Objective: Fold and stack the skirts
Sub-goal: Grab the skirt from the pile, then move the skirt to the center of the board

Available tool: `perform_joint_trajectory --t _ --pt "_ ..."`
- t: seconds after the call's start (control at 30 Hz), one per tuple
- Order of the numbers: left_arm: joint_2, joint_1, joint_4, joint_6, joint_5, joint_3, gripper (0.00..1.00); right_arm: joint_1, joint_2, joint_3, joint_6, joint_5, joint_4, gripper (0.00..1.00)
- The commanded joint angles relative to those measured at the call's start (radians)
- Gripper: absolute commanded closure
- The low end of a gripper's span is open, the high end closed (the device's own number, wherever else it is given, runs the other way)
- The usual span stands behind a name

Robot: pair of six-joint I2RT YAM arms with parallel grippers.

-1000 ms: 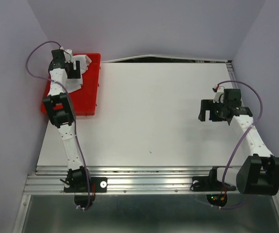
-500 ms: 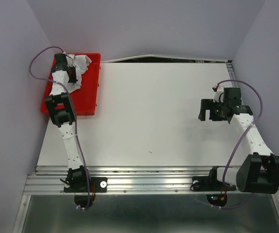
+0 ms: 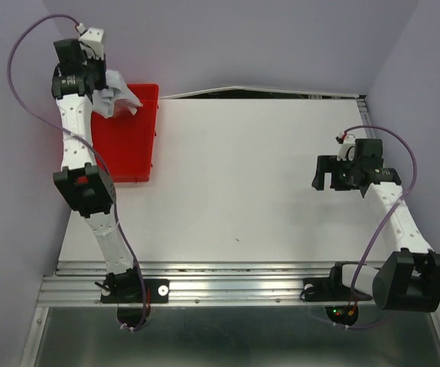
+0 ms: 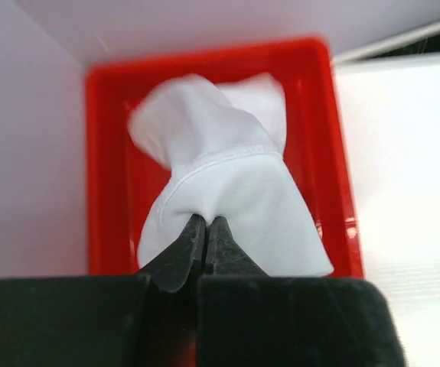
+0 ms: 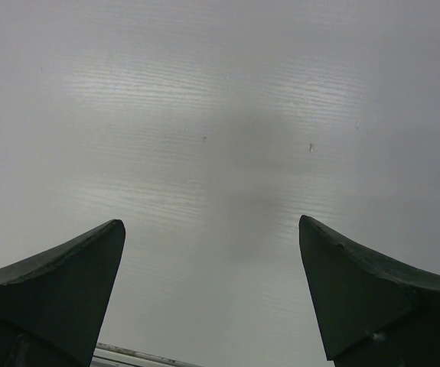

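Observation:
Next, my left gripper rises, turns past the bin's side, lowers the skirt onto the table's bare middle beside the red bin point(image 3: 132, 145) and lets go.
A white skirt point(image 4: 227, 172) hangs bunched from my left gripper point(image 4: 206, 223), which is shut on a fold of its cloth. It is lifted above the red bin point(image 4: 105, 176). From above, the skirt point(image 3: 118, 95) dangles over the bin's point(image 3: 132, 145) far end at the table's back left corner, with my left gripper point(image 3: 97, 86) raised high beside it. My right gripper point(image 3: 328, 173) hovers over the right side of the white table point(image 3: 235, 176), jaws wide apart. In the right wrist view the right gripper point(image 5: 212, 233) has only bare table between its fingers point(image 5: 357, 283).
Purple walls close in on the left, back and right. A metal rail point(image 3: 235, 271) runs along the table's near edge, with both arm bases bolted there. A dark gap point(image 3: 281, 93) lies behind the table's back edge.
My left gripper closed on the white skirt down in the red bin, then rose up and back, pulling the skirt clear of the bin floor. The right arm stayed put.

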Motion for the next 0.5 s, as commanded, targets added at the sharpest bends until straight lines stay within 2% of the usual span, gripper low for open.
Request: perform_joint_trajectory --t 0.0,0.13,0.2,0.37,0.47 --pt "-0.255 -0.088 0.082 0.107 0.01 0.071 1.0 -0.008 -0.036 0.071 0.006 -0.036 0.005 0.0" --pt "-0.364 -0.15 0.117 0.029 0.113 0.063 1.0 -0.008 -0.052 0.077 0.007 -0.055 0.004 0.0" --pt "-0.419 -0.223 0.116 0.016 0.125 0.05 1.0 -0.008 -0.066 0.085 0.004 -0.075 0.002 0.0" --pt "-0.558 -0.404 0.18 -0.092 0.187 -0.211 1.0 -0.008 -0.096 0.103 -0.024 -0.222 -0.001 0.0" --pt "-0.597 -0.492 0.2 -0.203 0.286 -0.374 1.0 -0.008 -0.11 0.126 -0.037 -0.292 0.001 0.0"
